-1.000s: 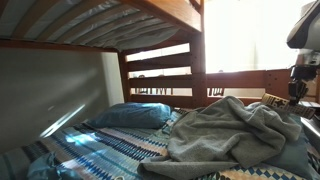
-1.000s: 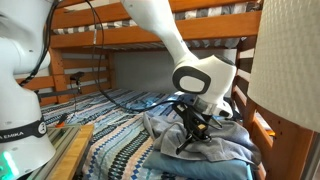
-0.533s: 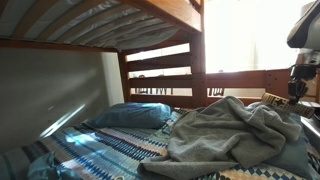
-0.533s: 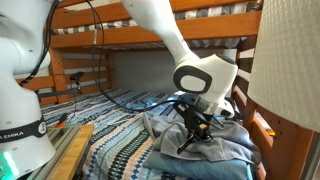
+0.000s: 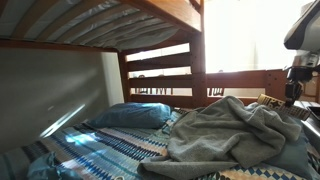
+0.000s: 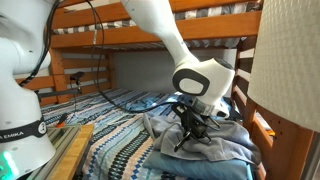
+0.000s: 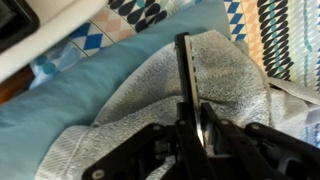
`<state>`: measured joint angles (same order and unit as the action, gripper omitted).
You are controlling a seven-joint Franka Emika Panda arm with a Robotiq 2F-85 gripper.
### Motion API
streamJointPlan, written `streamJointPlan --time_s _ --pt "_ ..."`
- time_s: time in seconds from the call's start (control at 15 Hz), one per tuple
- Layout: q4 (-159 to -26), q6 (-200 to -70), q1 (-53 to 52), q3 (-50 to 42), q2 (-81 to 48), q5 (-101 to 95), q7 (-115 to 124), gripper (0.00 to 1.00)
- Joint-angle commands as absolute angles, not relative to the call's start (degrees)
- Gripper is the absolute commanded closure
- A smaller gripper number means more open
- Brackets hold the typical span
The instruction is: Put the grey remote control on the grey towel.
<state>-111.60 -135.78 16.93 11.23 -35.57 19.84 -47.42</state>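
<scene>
My gripper is above the grey towel's raised folds, which lie below and outward of it, so it should next move outward, lower the remote (image 6: 184,139) onto those folds and release it.
My gripper (image 7: 190,120) is shut on the grey remote control (image 7: 185,68), a slim dark bar held edge-on between the fingers in the wrist view. It hangs over the grey towel (image 7: 150,85), a rumpled grey-green cloth. In an exterior view the gripper (image 6: 190,128) is just above the towel (image 6: 205,148), and the remote (image 6: 184,139) is held nearly level over the cloth. In an exterior view the towel (image 5: 235,135) fills the right of the bed, with the arm (image 5: 300,60) at the frame's right edge.
A blue pillow (image 5: 130,116) lies at the head of the bed, beside the towel. A blue-and-white patterned bedsheet (image 6: 110,150) covers the mattress. Wooden bunk rails (image 5: 160,70) and the upper bunk (image 6: 150,35) close in overhead.
The gripper with the remote has shifted slightly lower and sideways over the towel. The towel and pillow have not moved.
</scene>
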Motion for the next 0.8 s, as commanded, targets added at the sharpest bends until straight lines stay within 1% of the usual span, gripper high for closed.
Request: streamJointPlan --time_s 0.0,0.33,0.73 --pt "-108.24 -133.84 19.16 16.38 -38.57 25.72 -56.60 0.95" --pt "-102.74 -132.02 16.85 19.44 -42.42 28.51 -63.04 0.95" --pt "-90.71 -124.75 10.28 16.82 -51.59 23.89 -60.17 0.95"
